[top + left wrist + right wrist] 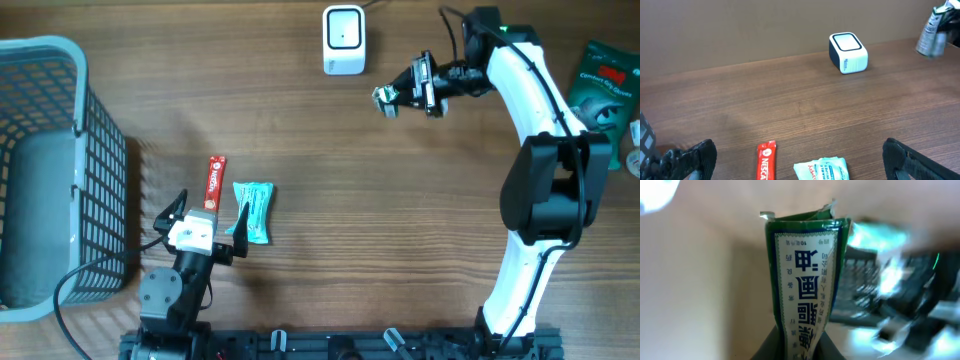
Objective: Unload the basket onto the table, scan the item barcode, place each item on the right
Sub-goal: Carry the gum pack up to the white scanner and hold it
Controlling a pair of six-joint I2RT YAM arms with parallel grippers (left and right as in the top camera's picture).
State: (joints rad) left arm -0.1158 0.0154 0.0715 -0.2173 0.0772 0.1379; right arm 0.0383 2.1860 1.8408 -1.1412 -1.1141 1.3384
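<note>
My right gripper holds the small box and should bring it to the scanner (343,39) next. Then it should swing across to the dark green pouch (603,92), lower and release, as scanned items go on the right side of the table.
My right gripper (398,92) is shut on a small green and white box (386,98) with blue Chinese print, held in the air to the right of the white barcode scanner (343,39). In the right wrist view the box (805,280) stands upright between the dark fingers (771,347) and fills the middle of the frame. From the left wrist view the scanner (848,52) sits far ahead, and the box (930,32) shows at the top right. My left gripper (210,225) rests open near the table's front, above a red Nescafe stick (766,161) and a teal wipes packet (821,170).
A grey plastic basket (40,170) stands at the left edge. A dark green pouch (603,84) lies at the far right. The red stick (215,182) and teal packet (253,211) lie side by side in front of my left arm.
</note>
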